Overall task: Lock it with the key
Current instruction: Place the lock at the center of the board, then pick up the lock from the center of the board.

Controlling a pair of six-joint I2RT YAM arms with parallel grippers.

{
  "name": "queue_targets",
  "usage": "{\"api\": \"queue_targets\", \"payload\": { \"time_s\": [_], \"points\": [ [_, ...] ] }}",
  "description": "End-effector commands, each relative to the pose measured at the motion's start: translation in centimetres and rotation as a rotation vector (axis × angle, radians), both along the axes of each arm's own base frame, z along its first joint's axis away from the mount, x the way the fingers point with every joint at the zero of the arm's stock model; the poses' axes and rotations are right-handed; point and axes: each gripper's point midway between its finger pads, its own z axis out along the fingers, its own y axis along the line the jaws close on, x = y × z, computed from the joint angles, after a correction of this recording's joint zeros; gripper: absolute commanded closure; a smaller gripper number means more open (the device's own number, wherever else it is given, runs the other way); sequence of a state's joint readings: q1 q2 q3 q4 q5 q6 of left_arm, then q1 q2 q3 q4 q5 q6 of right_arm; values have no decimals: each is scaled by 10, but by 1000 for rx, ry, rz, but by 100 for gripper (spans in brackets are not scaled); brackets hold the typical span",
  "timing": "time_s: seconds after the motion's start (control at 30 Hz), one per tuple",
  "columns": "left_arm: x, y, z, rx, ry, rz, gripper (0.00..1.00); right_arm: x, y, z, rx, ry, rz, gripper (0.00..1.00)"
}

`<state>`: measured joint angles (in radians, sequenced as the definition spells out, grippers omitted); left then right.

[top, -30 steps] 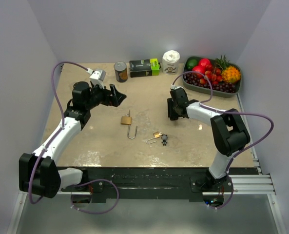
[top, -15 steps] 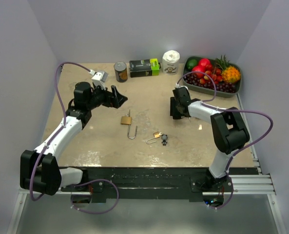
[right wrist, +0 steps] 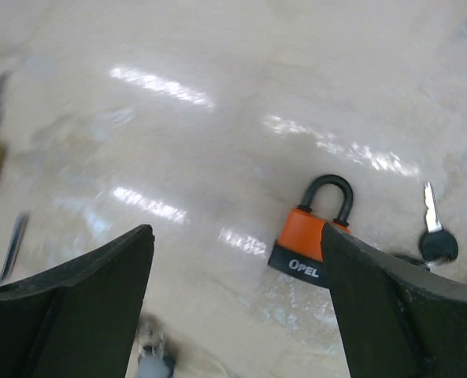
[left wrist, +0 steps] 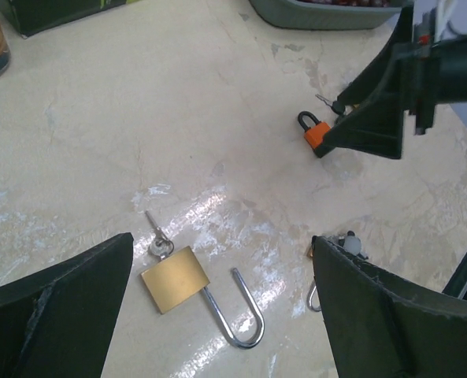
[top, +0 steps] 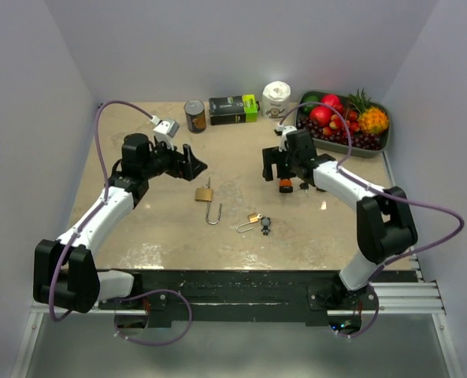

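The robot needs to swing its right gripper back and down next, with a turn, onto the small brass padlock's body (top: 254,217), because that body lies below the gripper and back from it.
A brass padlock (top: 205,194) with its long shackle (top: 214,214) swung open lies mid-table, a key (left wrist: 156,236) in its base; the left wrist view shows its body (left wrist: 174,279). My left gripper (top: 192,164) is open above and behind it (left wrist: 221,244). An orange closed padlock (top: 284,187) lies under my open right gripper (top: 276,167), with a black-headed key (right wrist: 434,236) beside it. In the right wrist view the orange padlock (right wrist: 312,236) lies near the right finger; the gripper (right wrist: 237,260) is empty.
A small brass padlock with a black-headed key (top: 258,222) lies near the front. A can (top: 194,115), a green-black box (top: 234,109), a white roll (top: 276,100) and a fruit tray (top: 383,146) line the back edge.
My right gripper has risen, uncovering the orange padlock and its key. My left gripper has moved slightly right.
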<state>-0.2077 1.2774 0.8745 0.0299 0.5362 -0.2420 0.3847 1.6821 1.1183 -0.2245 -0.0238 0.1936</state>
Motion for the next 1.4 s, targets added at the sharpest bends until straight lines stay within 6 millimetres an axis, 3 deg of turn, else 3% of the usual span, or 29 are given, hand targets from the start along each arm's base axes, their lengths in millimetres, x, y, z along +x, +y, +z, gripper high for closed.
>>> {"api": "queue_targets", "payload": {
  "time_s": [0.0,0.17,0.23,0.33,0.43,0.57,0.93,1.07,1.37],
  "points": [
    [-11,-7,0,33,-59,-128,1,-45,50,54,104,-142,596,11],
    [-20,-9,-6,69,-88,-195,1,-101,53,45,0,-224,1028,12],
    [-24,-11,-6,51,-76,-206,1,-115,53,37,-51,-249,1138,13],
    [-24,-15,-5,21,-67,-216,1,-139,69,26,-120,-307,1341,14],
    [-24,-17,-2,8,-61,-230,1,-150,81,11,-160,-325,1462,17],
    [-26,-15,-2,17,-57,-226,2,-149,84,-12,-216,-334,1536,21],
    [-32,-11,-3,10,-52,-201,2,-134,91,-42,-251,-312,1585,37],
    [-31,-11,-2,10,-53,-199,2,-129,98,-42,-222,-280,1577,40],
    [-34,-9,-4,17,-50,-193,3,-129,93,-53,-243,-200,1598,44]
  ]
}}
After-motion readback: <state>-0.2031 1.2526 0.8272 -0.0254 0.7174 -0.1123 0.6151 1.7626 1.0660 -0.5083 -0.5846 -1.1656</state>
